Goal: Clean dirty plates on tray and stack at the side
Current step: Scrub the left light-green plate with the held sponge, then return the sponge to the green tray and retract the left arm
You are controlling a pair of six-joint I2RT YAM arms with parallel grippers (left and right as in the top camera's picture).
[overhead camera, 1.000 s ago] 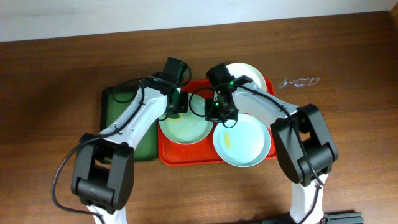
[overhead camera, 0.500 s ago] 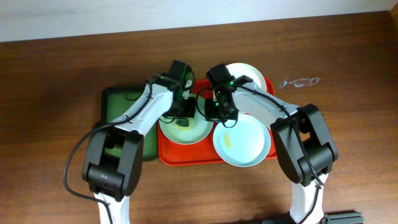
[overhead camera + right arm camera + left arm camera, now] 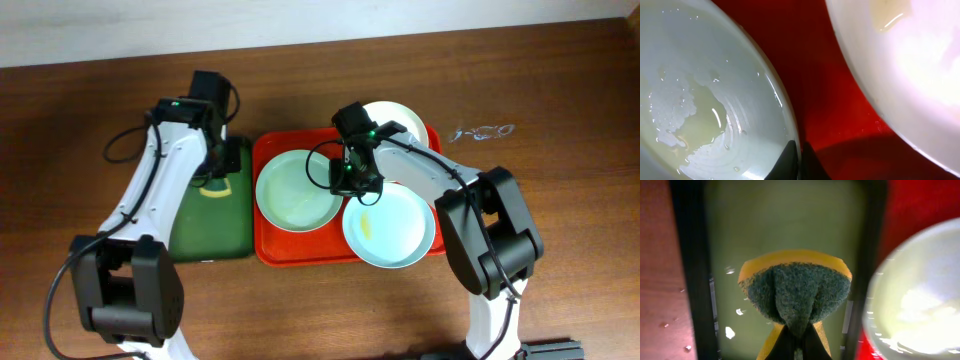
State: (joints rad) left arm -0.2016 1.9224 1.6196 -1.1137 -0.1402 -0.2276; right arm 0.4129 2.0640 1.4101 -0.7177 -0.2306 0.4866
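Observation:
The dark green tray's bottom lies empty, so next my left gripper needs to sweep across the green plate [image 3: 297, 190], then return and lower to free the sponge onto that tray's bottom.
The red tray [image 3: 270, 250] holds the pale green plate [image 3: 297, 190], with the pale blue plate [image 3: 388, 225] at its front right and the cream-white plate [image 3: 400, 122] at its back right. The blue plate has a yellowish smear. My right gripper [image 3: 350, 182] is shut on the right rim of the green plate [image 3: 705, 100], its fingertips [image 3: 799, 161] pinching the edge. The plate is wet. My left gripper [image 3: 215, 168] is over the dark green tray and is shut on a yellow and green sponge [image 3: 795, 290], which hangs above the tray floor.
The dark green tray [image 3: 205, 225] lies left of the red tray, and its floor [image 3: 735, 225] shows under the sponge. A second pale smeared plate [image 3: 910, 65] lies at the upper right of the right wrist view. A clear plastic scrap [image 3: 480, 131] lies at the far right.
My left gripper has moved left with the sponge, from the green plate to above the dark green tray. The right gripper has kept its hold on the plate's rim.

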